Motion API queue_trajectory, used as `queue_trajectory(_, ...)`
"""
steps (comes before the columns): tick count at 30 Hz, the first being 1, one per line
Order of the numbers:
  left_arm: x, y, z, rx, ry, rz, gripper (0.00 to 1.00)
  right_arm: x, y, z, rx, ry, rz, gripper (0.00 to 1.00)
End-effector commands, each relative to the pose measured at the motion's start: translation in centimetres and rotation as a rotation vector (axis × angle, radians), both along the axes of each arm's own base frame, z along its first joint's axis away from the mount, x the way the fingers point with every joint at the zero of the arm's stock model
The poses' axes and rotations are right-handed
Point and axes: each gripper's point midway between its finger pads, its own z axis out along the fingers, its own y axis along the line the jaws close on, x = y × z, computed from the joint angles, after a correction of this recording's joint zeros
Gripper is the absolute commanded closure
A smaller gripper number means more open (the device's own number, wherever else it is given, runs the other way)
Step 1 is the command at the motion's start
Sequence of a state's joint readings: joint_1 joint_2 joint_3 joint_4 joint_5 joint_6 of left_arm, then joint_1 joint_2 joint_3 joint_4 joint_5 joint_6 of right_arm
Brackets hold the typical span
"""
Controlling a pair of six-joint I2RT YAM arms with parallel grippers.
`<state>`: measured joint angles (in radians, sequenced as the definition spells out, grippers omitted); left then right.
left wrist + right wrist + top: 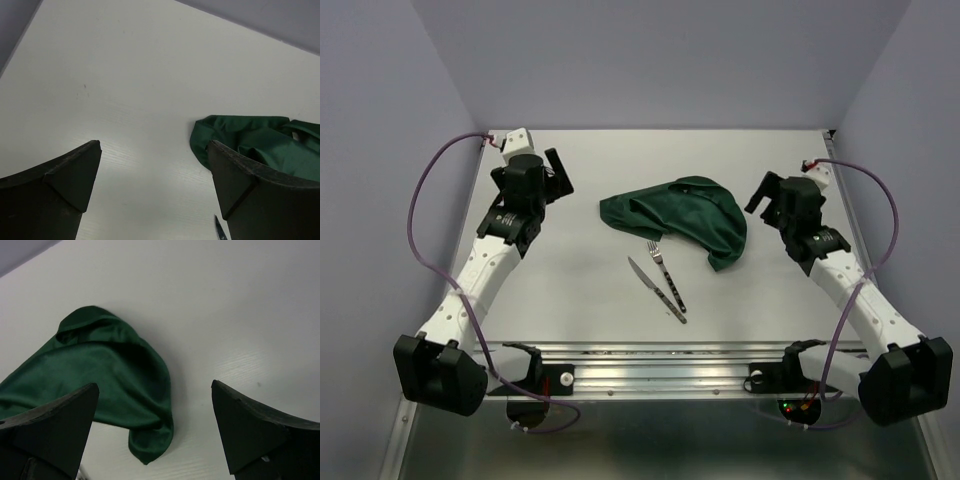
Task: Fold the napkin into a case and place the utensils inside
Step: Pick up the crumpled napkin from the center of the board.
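Observation:
My left gripper should move across and down to grab the napkin's narrow end (608, 208) (202, 134), because that end sticks out free below my gripper and to its right in the top view.
The dark green napkin (682, 215) lies crumpled in a loose heap at the middle of the white table, not shaped as a case. It also shows in the left wrist view (260, 142) and the right wrist view (105, 375). The silver fork (666, 274) and knife (656, 289) lie side by side just in front of it. The knife tip (219, 233) shows in the left wrist view. My left gripper (557, 172) is open and empty, left of the napkin. My right gripper (761, 193) is open and empty, right of the napkin.
The white table (580, 290) is walled by grey panels at the back and sides. A metal rail (660, 365) with the arm bases runs along the near edge.

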<state>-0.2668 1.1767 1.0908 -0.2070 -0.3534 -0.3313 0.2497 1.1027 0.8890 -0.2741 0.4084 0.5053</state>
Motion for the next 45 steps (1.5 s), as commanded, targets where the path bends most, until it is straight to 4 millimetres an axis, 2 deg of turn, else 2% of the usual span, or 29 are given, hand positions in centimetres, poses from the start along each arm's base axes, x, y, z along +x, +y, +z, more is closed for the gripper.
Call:
queue_trajectory(1, 0.1, -2.3, -1.1, -0.051, 0.037, -0.11, 0.01, 0.5, 6.3, -1.0, 0.13, 0.019, 0.298, 0.0)
queue_trajectory(3, -0.2, -2.8, -2.5, -0.063, 0.067, -0.127, 0.01, 0.0, 7.8, -3.2, 0.148, 0.075, 0.325, 0.0)
queue_trajectory(6, -0.5, -3.8, -4.0, -0.081, 0.103, -0.145, 0.01, -0.5, 8.5, -5.0, 0.165, 0.113, 0.318, 0.0)
queue_trajectory(7, -0.6, -4.0, -4.3, -0.083, 0.11, -0.15, 0.01, -1.1, 8.4, -6.4, 0.172, 0.139, 0.314, 0.0)
queue_trajectory(9, -0.6, -4.6, -4.8, -0.086, 0.125, -0.162, 0.02, -1.3, 8.6, -7.3, 0.198, 0.149, 0.307, 0.02)
queue_trajectory(10, -0.6, -5.2, -5.1, -0.085, 0.135, -0.175, 0.02, -1.7, 8.4, -8.7, 0.196, 0.178, 0.297, 0.05)
queue_trajectory(15, -0.3, -7.0, -5.5, -0.102, 0.15, -0.201, 0.02, -1.1, 7.8, -11.4, 0.186, 0.217, 0.235, 0.15)
queue_trajectory(16, -0.3, -7.3, -5.5, -0.105, 0.152, -0.207, 0.02, -1.1, 7.7, -12.5, 0.179, 0.244, 0.224, 0.15)
queue_trajectory(18, -0.4, -7.8, -5.6, -0.112, 0.156, -0.222, 0.02, -0.7, 7.8, -12.9, 0.173, 0.254, 0.223, 0.15)
queue_trajectory(24, -0.6, -8.1, -5.7, -0.115, 0.161, -0.229, 0.03, 0.4, 9.1, -14.7, 0.206, 0.276, 0.252, 0.43)
queue_trajectory(26, -0.5, -8.1, -5.5, -0.119, 0.157, -0.23, 0.03, 0.8, 9.9, -14.5, 0.231, 0.268, 0.281, 0.52)
queue_trajectory(27, -0.6, -8.2, -5.5, -0.121, 0.157, -0.234, 0.03, 1.1, 10.2, -14.0, 0.24, 0.25, 0.293, 0.65)
queue_trajectory(29, -0.5, -8.4, -5.3, -0.125, 0.155, -0.241, 0.03, 1.6, 11.1, -12.5, 0.266, 0.2, 0.342, 0.76)
queue_trajectory(30, -0.5, -8.4, -5.3, -0.126, 0.156, -0.243, 0.03, 1.8, 11.4, -11.8, 0.272, 0.184, 0.353, 0.87)
queue_trajectory(31, -0.4, -8.5, -5.4, -0.126, 0.16, -0.248, 0.03, 2.6, 11.6, -10.2, 0.274, 0.146, 0.364, 0.9)
queue_trajectory(33, -0.3, -8.7, -5.3, -0.13, 0.161, -0.255, 0.03, 2.9, 11.7, -8.9, 0.258, 0.131, 0.376, 0.99)
queue_trajectory(34, -0.2, -8.8, -5.4, -0.131, 0.166, -0.258, 0.03, 3.1, 11.7, -8.0, 0.252, 0.111, 0.382, 0.99)
queue_trajectory(35, -0.2, -8.9, -5.6, -0.132, 0.17, -0.26, 0.03, 3.2, 11.3, -6.9, 0.24, 0.081, 0.37, 0.99)
queue_trajectory(36, -0.2, -9.2, -5.5, -0.137, 0.173, -0.275, 0.03, 3.2, 10.8, -6.4, 0.222, 0.078, 0.352, 0.93)
queue_trajectory(37, -0.1, -9.3, -6.0, -0.135, 0.187, -0.279, 0.03, 3.2, 10.2, -6.1, 0.205, 0.071, 0.326, 0.52)
queue_trajectory(38, -0.1, -9.5, -6.2, -0.134, 0.194, -0.285, 0.03, 3.2, 8.8, -6.3, 0.158, 0.084, 0.264, 0.31)
queue_trajectory(39, -0.1, -10.0, -6.2, -0.134, 0.204, -0.297, 0.03, 2.6, 7.9, -6.8, 0.117, 0.117, 0.237, 0.01)
queue_trajectory(40, 0.0, -10.3, -6.8, -0.128, 0.222, -0.302, 0.03, 2.5, 6.4, -7.1, 0.086, 0.13, 0.184, 0.0)
queue_trajectory(42, 0.2, -11.4, -6.8, -0.124, 0.23, -0.321, 0.05, 2.0, 5.1, -8.0, 0.091, 0.162, 0.163, 0.0)
queue_trajectory(43, 0.4, -11.9, -7.8, -0.117, 0.258, -0.322, 0.06, 1.5, 4.1, -9.1, 0.104, 0.185, 0.145, 0.0)
queue_trajectory(45, 0.9, -13.1, -8.0, -0.124, 0.267, -0.334, 0.07, 0.8, 4.2, -9.6, 0.135, 0.2, 0.156, 0.0)
